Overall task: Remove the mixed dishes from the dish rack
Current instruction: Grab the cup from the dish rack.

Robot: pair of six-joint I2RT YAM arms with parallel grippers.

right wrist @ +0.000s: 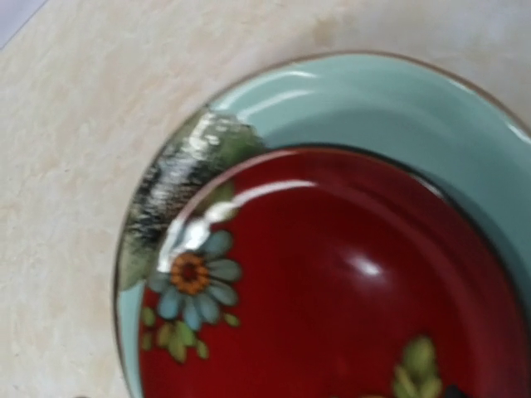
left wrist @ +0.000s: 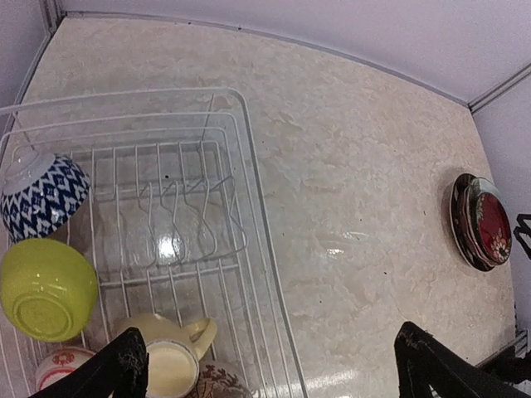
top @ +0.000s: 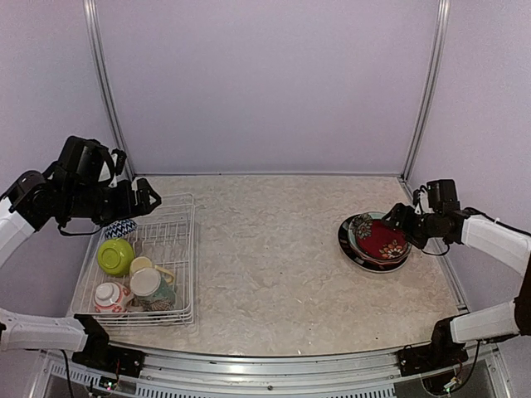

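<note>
The pale blue-green patterned mug's upper end [top: 146, 280] is clear of the rack's wires, so my left gripper will next move back and down, with its open fingers on either side of that end.
The white wire dish rack [top: 184, 249] stands at the left. In it are a lime-green bowl [top: 115, 255], a blue-white patterned bowl [top: 121, 228], a yellow mug [top: 141, 265], a pale blue-green patterned mug [top: 153, 288] and a red-white bowl [top: 109, 296]. My left gripper [top: 146, 197] hovers over the rack's far edge, open and empty, its fingertips [left wrist: 130, 363] wide apart. At the right, the dark red floral plate [top: 380, 240] lies on the pale teal plate [right wrist: 373, 99], on a black-rimmed plate [top: 347, 245]. My right gripper [top: 397, 220] is low over that stack's far right edge, with no finger across the plate.
The rack's upright wire slots [left wrist: 187, 215] hold nothing. Purple walls close in the back and both sides. The stack of plates sits near the table's right edge. Marbled tabletop [top: 274, 249] lies between the rack and the plates.
</note>
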